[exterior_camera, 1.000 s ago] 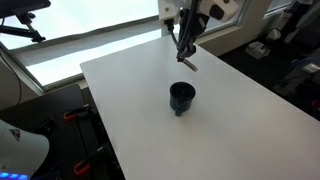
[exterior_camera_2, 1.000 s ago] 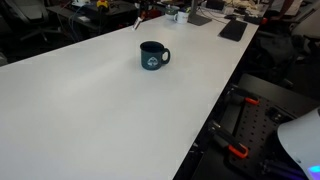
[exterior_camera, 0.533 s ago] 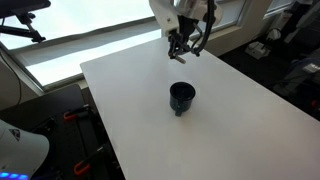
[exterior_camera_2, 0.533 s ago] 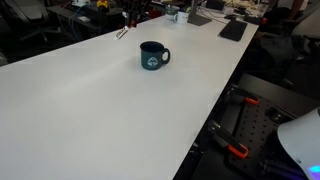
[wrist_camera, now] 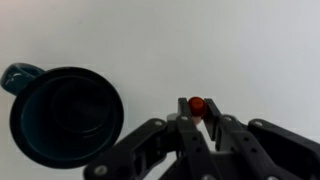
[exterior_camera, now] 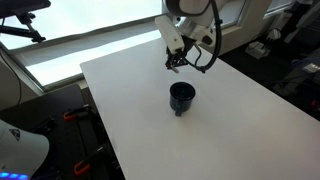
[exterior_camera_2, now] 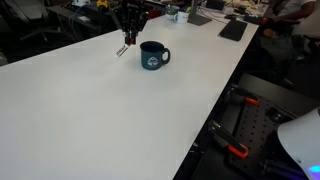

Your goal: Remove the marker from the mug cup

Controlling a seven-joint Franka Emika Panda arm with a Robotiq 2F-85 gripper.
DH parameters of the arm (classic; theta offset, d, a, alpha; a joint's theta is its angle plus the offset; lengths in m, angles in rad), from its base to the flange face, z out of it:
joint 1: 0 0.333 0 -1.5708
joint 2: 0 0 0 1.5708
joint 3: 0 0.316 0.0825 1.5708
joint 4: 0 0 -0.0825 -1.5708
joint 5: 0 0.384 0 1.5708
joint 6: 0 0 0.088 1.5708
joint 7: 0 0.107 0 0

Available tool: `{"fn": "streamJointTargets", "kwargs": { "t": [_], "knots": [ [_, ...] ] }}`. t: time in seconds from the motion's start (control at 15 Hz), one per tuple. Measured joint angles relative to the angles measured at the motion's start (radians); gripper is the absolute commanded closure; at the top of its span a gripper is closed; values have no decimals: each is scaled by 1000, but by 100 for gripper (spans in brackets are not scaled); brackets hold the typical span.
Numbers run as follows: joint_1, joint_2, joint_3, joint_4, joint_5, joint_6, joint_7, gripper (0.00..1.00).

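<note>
My gripper first moves down toward the bare white table beside the mug to release the marker (exterior_camera_2: 123, 49) next, as the marker hangs outside the mug's rim.
The dark navy mug cup (exterior_camera: 182, 97) stands upright on the white table; it also shows in an exterior view (exterior_camera_2: 152, 56) and at the left of the wrist view (wrist_camera: 66, 116), its inside empty. My gripper (exterior_camera: 176, 62) is beyond the mug, low over the table, and shows in an exterior view (exterior_camera_2: 127, 40) too. It is shut on the marker (wrist_camera: 196, 105), whose reddish-orange end sits between the fingertips in the wrist view. The thin marker (exterior_camera_2: 123, 49) hangs from the jaws beside the mug, outside it.
The white table (exterior_camera: 240, 120) is bare apart from the mug and a few things at one end. Its edges drop off to the floor and equipment at the sides (exterior_camera_2: 245, 130). Cluttered desks stand behind the far edge (exterior_camera_2: 200, 15).
My gripper has come down and towards the mug with the marker in it, from high near the table's far edge to low over the table beside the mug.
</note>
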Motion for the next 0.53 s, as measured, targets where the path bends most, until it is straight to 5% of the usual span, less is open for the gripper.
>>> {"fn": "streamJointTargets", "kwargs": {
  "t": [0.53],
  "knots": [
    [-31, 188, 0, 184, 0, -130, 1, 95]
  ]
}}
